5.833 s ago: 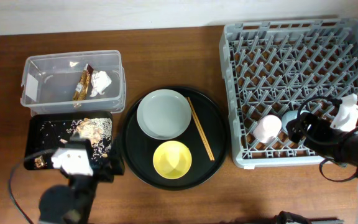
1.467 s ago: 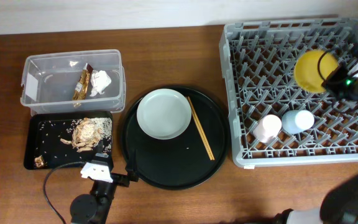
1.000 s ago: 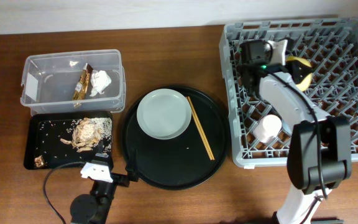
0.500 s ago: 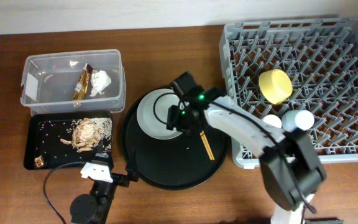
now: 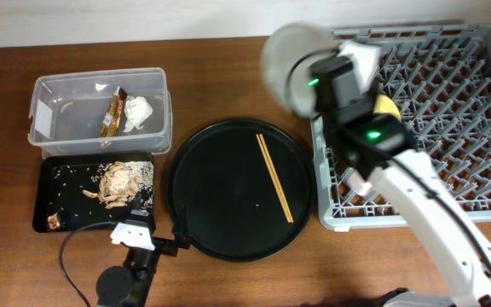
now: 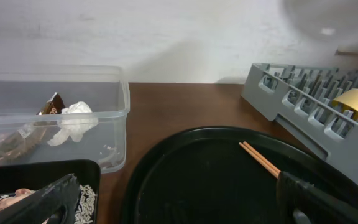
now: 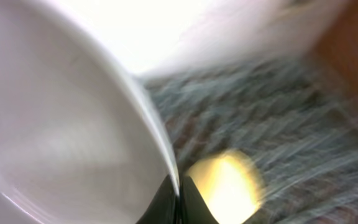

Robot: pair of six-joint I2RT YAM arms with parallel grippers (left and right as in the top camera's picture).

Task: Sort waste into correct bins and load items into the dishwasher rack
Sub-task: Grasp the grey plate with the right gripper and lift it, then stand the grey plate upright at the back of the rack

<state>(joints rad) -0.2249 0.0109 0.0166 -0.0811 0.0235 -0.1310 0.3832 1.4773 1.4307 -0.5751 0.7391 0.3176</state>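
Note:
I will next move my right gripper over the rack (image 5: 450, 60), lower the plate between the rack's empty far wires beyond the yellow bowl and release the plate's rim.
My right gripper (image 7: 178, 186) is shut on the rim of the pale grey plate (image 7: 61, 124), which hangs blurred above the table at the left edge of the dishwasher rack (image 5: 450, 60). Overhead, the plate (image 5: 290, 55) is raised high. The yellow bowl (image 5: 388, 107) lies in the rack behind my right arm; the cups are hidden under it. Chopsticks (image 5: 274, 176) lie on the round black tray (image 5: 220, 213). Napkin (image 5: 141, 111) and wrapper (image 5: 113, 115) are in the clear tub (image 5: 49, 85); food scraps (image 5: 122, 181) are in the black tray (image 5: 58, 200). My left gripper (image 6: 179, 211) stands open, low at the table's front.
In the left wrist view the tub (image 6: 114, 124) is at the left, the round tray (image 6: 197, 180) ahead and the rack's wall (image 6: 303, 112) at the right. A cable (image 5: 66, 256) loops from my left arm near the table's front edge.
The right gripper closed on the plate, lifted it off the round tray and swung it up and right to the rack's edge. The left arm stayed still meanwhile.

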